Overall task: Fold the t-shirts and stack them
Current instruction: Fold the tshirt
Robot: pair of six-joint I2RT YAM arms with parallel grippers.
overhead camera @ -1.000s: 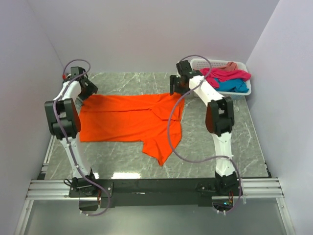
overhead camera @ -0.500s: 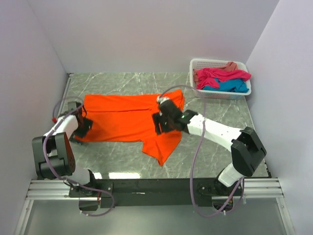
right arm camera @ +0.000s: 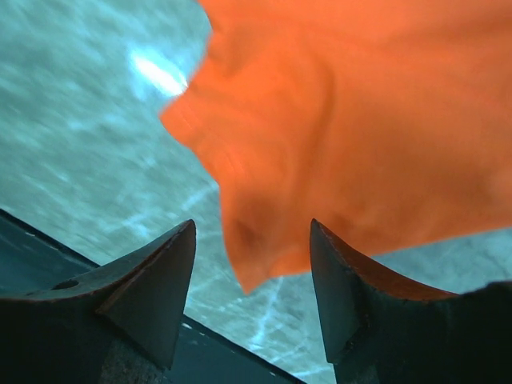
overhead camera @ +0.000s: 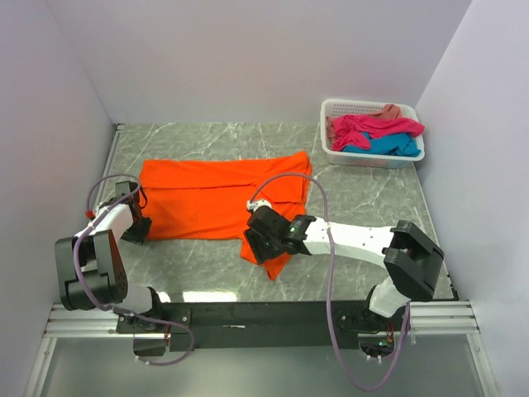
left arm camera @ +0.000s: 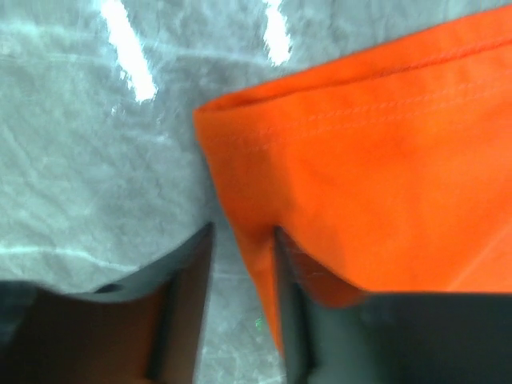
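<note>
The point of the orange t-shirt still lies on the table below my open fingers. My right gripper lowers onto that tip of the near flap (overhead camera: pixel 273 275) (right arm camera: pixel 251 271) next and closes.
The orange t-shirt (overhead camera: pixel 215 198) lies spread flat across the middle of the table, with a flap hanging toward the near edge. My left gripper (overhead camera: pixel 139 225) is low at the shirt's near left corner. In the left wrist view the hemmed edge of the orange t-shirt (left arm camera: pixel 384 160) runs between the jaws of the left gripper (left arm camera: pixel 242 232), which stand narrowly apart with bare table showing beside the cloth. My right gripper (overhead camera: pixel 258 240) is at the near flap. It is open, and a point of the orange t-shirt (right arm camera: pixel 360 120) lies on the table below the fingers of the right gripper (right arm camera: pixel 253 226).
A white slotted basket (overhead camera: pixel 372 162) stands at the far right corner. It holds a magenta tee (overhead camera: pixel 376 126), a turquoise tee (overhead camera: pixel 388 146) and a salmon tee (overhead camera: pixel 392 109). Grey marble table (overhead camera: pixel 372 207) shows around the orange shirt. Walls close in on three sides.
Both arms came from the shirt's far edge to its near side: the left to the near left corner, the right to the near flap. The left jaws have narrowed a lot.
</note>
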